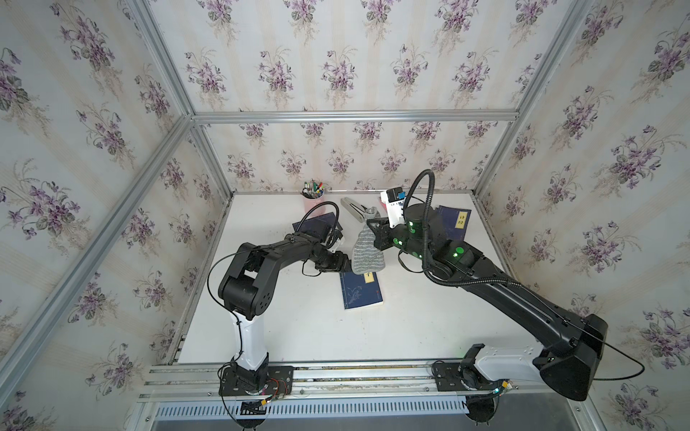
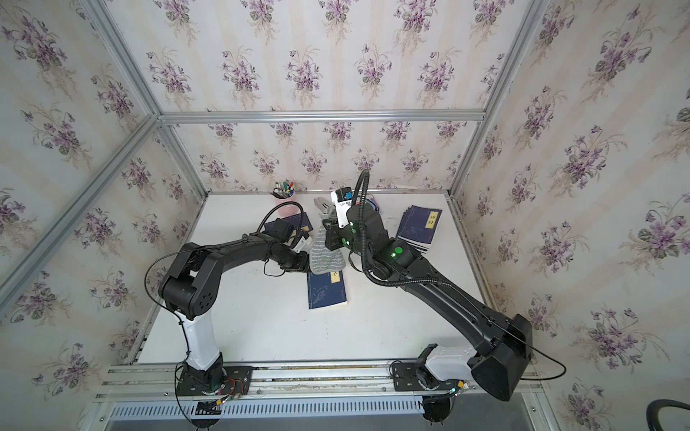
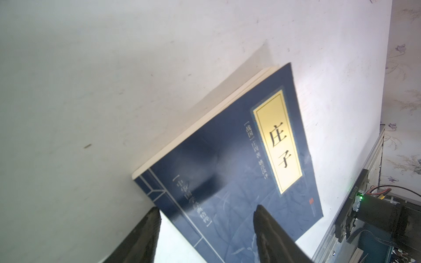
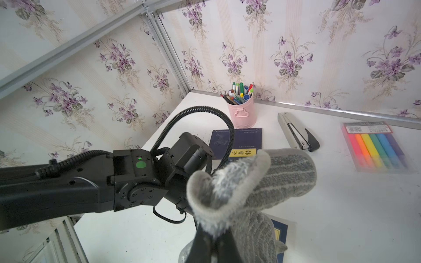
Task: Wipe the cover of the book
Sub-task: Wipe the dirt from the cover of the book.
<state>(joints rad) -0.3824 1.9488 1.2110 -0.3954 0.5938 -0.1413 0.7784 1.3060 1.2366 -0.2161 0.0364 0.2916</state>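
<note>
Next, the right gripper brings the grey striped cloth point(image 1: 367, 250) back and down and releases it on the book there, since the cover's near half lies bare.
The book point(image 1: 361, 290) point(image 2: 326, 289), dark blue with a yellow title label, lies flat in the middle of the white table point(image 1: 298, 328). In the left wrist view its cover point(image 3: 227, 170) fills the centre. My left gripper point(image 3: 208, 208) point(image 1: 341, 263) is open at the book's far end. One fingertip point(image 3: 262, 214) is over the cover and the other point(image 3: 155, 216) is over the table beside the spine. My right gripper point(image 4: 214, 230) point(image 1: 373, 225) is shut on a grey striped cloth point(image 1: 367, 250) point(image 2: 326, 253) point(image 4: 273, 173). The cloth hangs over the book's far edge and hides it.
A pink pen cup point(image 1: 313, 199) point(image 4: 242, 111) and a stapler point(image 1: 353, 209) point(image 4: 296, 132) stand at the back. A second blue book point(image 4: 237, 141) lies under my left arm. More blue books point(image 1: 455, 222) are stacked at the back right, near a marker pack point(image 4: 373, 145).
</note>
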